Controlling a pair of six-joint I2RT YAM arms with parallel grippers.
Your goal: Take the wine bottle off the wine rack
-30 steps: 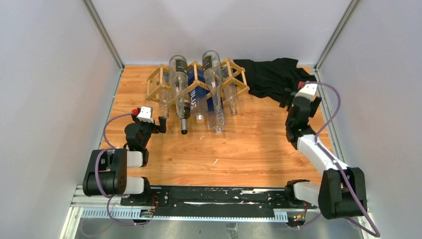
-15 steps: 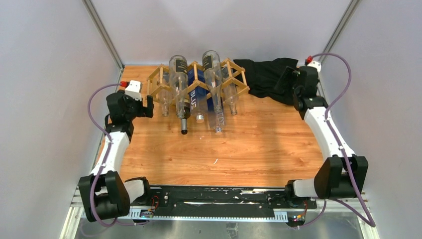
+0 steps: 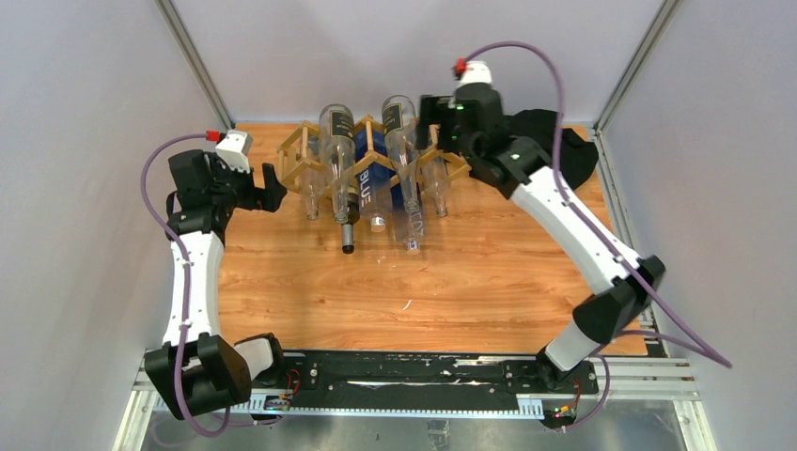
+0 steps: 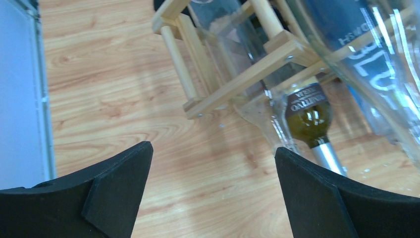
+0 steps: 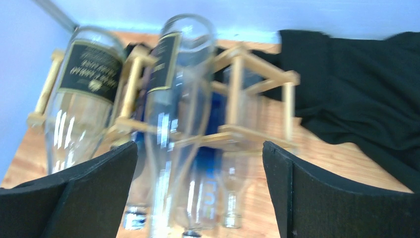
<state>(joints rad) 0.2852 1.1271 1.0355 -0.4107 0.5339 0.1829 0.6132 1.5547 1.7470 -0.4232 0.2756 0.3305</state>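
Observation:
My right gripper should next move over the rack point(image 3: 294, 141) toward my left gripper and down around the farther top clear bottle's tapering neck point(image 3: 340, 193), because it sticks out past the rack's front.
The light wooden lattice wine rack point(image 3: 294, 141) stands at the back of the table with several bottles lying in it, necks toward me. Two clear bottles with dark labels lie on top, one on the left point(image 3: 338, 155) and one on the right point(image 3: 402, 155). A blue bottle point(image 3: 378, 183) lies below, between them. My left gripper point(image 3: 273, 186) is open and empty just left of the rack's left end point(image 4: 237, 74). My right gripper point(image 3: 428, 111) is open and empty above the rack's back right part point(image 5: 257, 79), over the bottle bases point(image 5: 173, 74).
A crumpled black cloth point(image 3: 554, 141) lies at the back right beside the rack, also in the right wrist view point(image 5: 356, 84). White walls with metal posts close in the table on the left, back and right. Bare wood point(image 3: 423, 291) lies in front of the bottle necks.
Both arms stretched out from folded poses. The left gripper rose and moved back to the rack's left end. The right gripper swung left from over the cloth to above the rack. The bottles have not moved.

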